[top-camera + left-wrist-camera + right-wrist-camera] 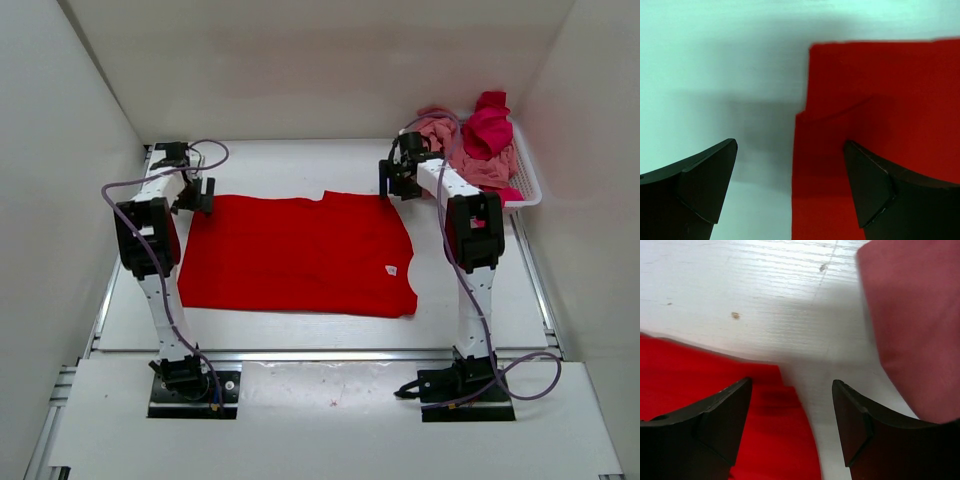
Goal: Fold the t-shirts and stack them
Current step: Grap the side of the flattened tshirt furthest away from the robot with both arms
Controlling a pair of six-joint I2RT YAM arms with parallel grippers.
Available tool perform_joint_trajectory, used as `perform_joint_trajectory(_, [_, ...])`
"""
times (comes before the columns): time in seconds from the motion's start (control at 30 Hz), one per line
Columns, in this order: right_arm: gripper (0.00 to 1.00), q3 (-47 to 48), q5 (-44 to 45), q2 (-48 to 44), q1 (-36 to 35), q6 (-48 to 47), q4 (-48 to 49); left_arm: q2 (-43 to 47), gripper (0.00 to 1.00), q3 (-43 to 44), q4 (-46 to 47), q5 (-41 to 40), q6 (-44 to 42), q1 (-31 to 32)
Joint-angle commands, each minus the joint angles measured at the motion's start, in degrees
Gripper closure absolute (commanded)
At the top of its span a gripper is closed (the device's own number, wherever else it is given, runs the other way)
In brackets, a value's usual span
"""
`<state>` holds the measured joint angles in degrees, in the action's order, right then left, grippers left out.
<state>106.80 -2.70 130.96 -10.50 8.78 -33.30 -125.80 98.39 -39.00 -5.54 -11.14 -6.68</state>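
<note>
My left gripper moves outward along the t-shirt's side edge next and closes on the red t-shirt's far corner [213, 199] [816, 59].
The bright red t-shirt [300, 252] lies flat on the table, folded into a wide rectangle. My left gripper [197, 196] is open over its far left corner; the left wrist view shows the red edge [875, 125] between the open fingers. My right gripper [398, 185] is open over the far right corner; the right wrist view shows the red corner [765, 430] under it. The crimson-magenta shirt [488, 128] and the salmon pink shirt [478, 165] lie bunched in the basket. A pink fold [915, 325] shows in the right wrist view.
The white mesh basket [528, 180] stands at the back right, just beyond my right gripper. White walls close in the table on the left, right and back. A metal rail runs along the near edge of the table, just behind the arm bases.
</note>
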Motion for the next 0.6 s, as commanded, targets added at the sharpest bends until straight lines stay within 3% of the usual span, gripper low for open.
perform_joint_trajectory(0.0, [0.35,0.4,-8.1,0.1,0.2,-1.3,2.6,-0.8,0.01,5.3,0.2,3.3,0.3,-0.3])
perform_joint_trajectory(0.2, [0.37,-1.8,-12.2,1.5,-1.4,0.4,2.2,-5.4,0.01,9.4,1.0,0.3,0.0,1.2])
perform_joint_trajectory(0.33, [0.44,-1.3,-12.6,2.4,-1.8,0.7,2.2,-6.3,0.02,10.7,0.3,2.9,-0.2,0.7])
perform_joint_trajectory(0.43, [0.60,-2.6,-12.7,2.7,-1.9,1.1,2.3,-6.5,0.09,12.2,-0.1,4.7,-1.4,1.1])
perform_joint_trajectory(0.5, [0.65,-2.6,-12.4,2.8,-2.2,1.4,2.3,-6.7,0.15,12.9,-0.7,5.3,-2.2,1.6])
perform_joint_trajectory(0.57, [0.58,-1.6,-10.6,3.3,-1.8,1.0,1.8,-6.7,0.22,13.5,-0.9,5.7,-2.3,2.4])
